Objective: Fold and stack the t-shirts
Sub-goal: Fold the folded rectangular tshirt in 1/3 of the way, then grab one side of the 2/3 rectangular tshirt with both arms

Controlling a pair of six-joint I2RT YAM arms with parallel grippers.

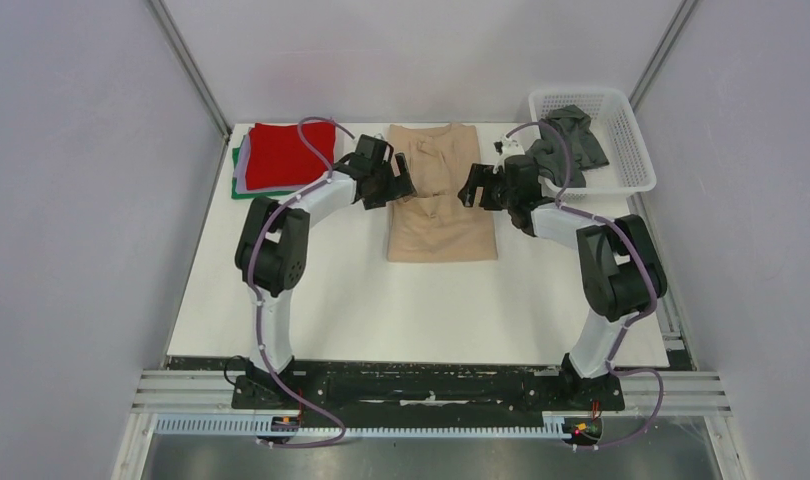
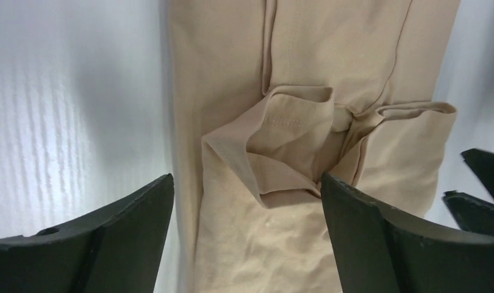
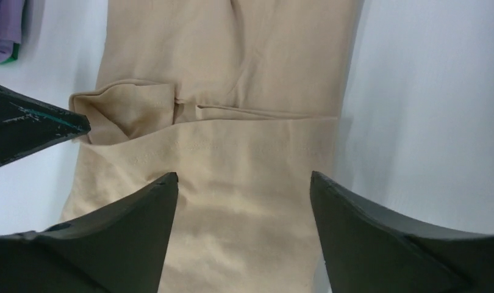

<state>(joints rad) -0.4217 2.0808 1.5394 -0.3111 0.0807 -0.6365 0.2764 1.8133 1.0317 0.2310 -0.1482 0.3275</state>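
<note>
My left gripper moves back along the tan t-shirt's edge and down onto its near corner on the stack's side [image 1: 391,259] next, as the t-shirt's near part is already folded over and let go.
A tan t-shirt [image 1: 441,215] lies folded into a long strip at the table's middle back, with a rumpled fold across its middle [image 2: 293,146]. My left gripper [image 1: 399,188] is open and empty above its left edge, jaws wide over the cloth [image 2: 257,244]. My right gripper [image 1: 471,190] is open and empty above its right edge, over the tan cloth [image 3: 244,201]. A folded red shirt [image 1: 286,155] tops a stack with lavender and green edges [image 1: 239,178] at the back left. A dark grey shirt [image 1: 571,145] lies in the basket.
A white plastic mesh basket [image 1: 636,140] stands at the back right corner. The lavender and green stack edge shows at the right wrist view's top left [image 3: 3,36]. Grey walls close in the table on both sides.
</note>
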